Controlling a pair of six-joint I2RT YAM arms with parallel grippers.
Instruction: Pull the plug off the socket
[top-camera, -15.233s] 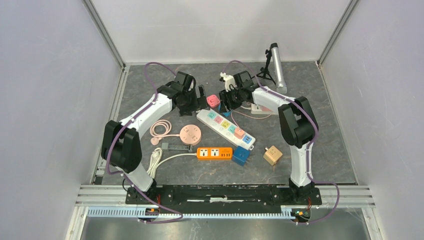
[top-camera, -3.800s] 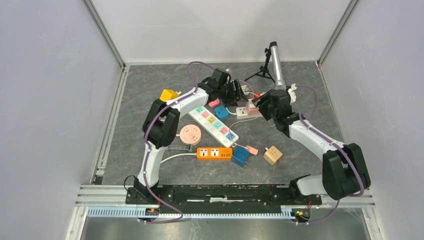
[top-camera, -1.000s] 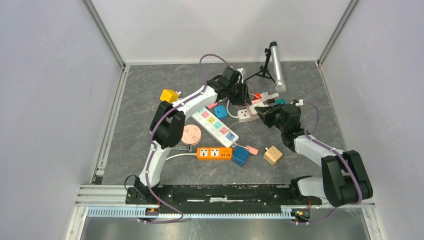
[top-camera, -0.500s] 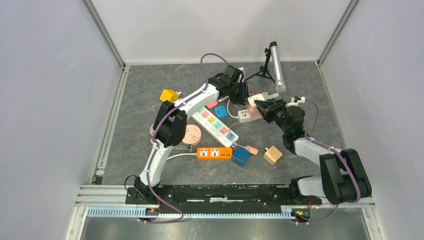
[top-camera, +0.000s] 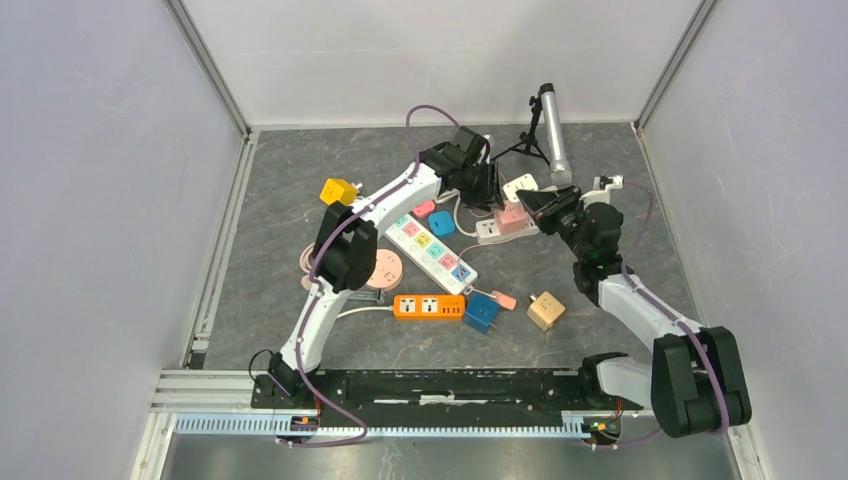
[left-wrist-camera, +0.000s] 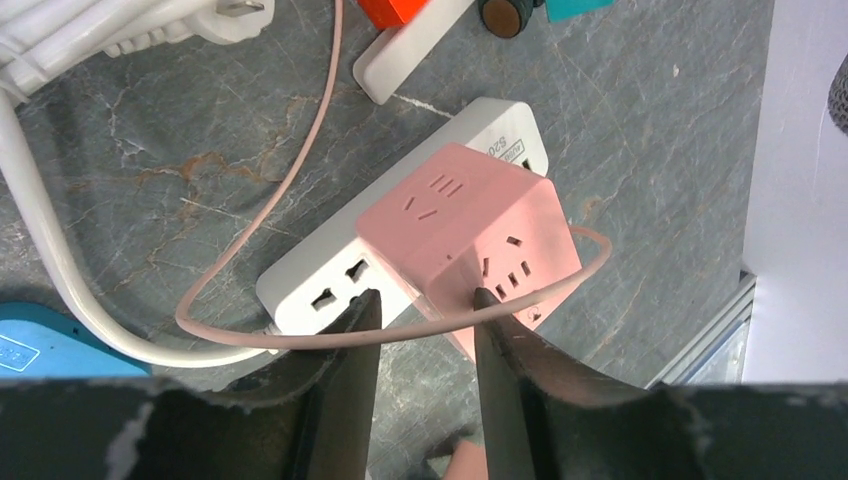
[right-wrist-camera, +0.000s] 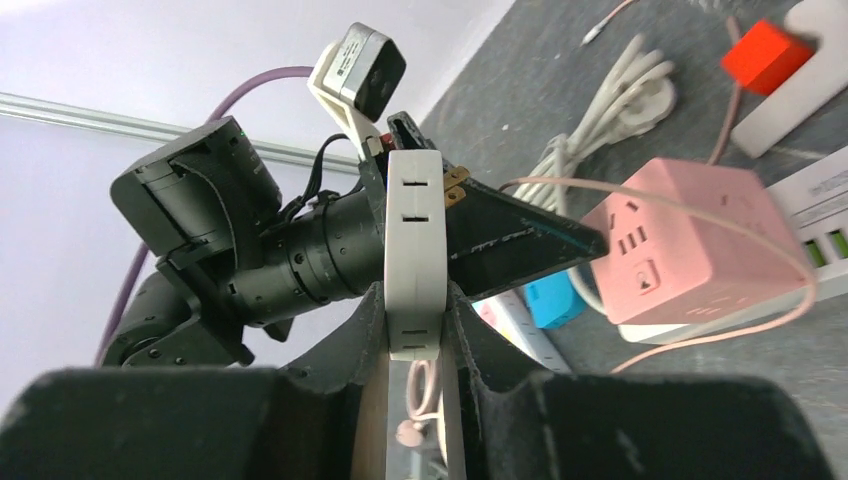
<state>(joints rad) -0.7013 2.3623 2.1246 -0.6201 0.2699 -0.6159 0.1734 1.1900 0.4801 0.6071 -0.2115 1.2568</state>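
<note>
My right gripper moves back, away from the pink cube, and down onto bare table past the white power strip next, since the plug's pins hang free.
My right gripper (right-wrist-camera: 413, 300) is shut on a flat white plug (right-wrist-camera: 413, 250). Its brass prongs are bare and the plug hangs in the air, clear of any socket. From above, the plug (top-camera: 521, 185) sits just behind the pink cube socket (top-camera: 512, 215), which stands on a white power strip (top-camera: 492, 230). My left gripper (left-wrist-camera: 422, 300) hovers over the strip (left-wrist-camera: 320, 280) and the cube (left-wrist-camera: 470, 215). Its jaws are nearly shut, and a thin pink cable (left-wrist-camera: 300, 338) runs across their tips.
A long strip with coloured sockets (top-camera: 430, 245) lies mid-table. Nearer are an orange strip (top-camera: 428, 307), a blue cube (top-camera: 482, 312) and a tan cube (top-camera: 545, 310). A yellow cube (top-camera: 339, 190) sits at the left. A tripod with a silver tube (top-camera: 550, 130) stands at the back.
My right arm has swung back and to the right, carrying the white plug up with it. My left jaws are less wide open now over the pink cube.
</note>
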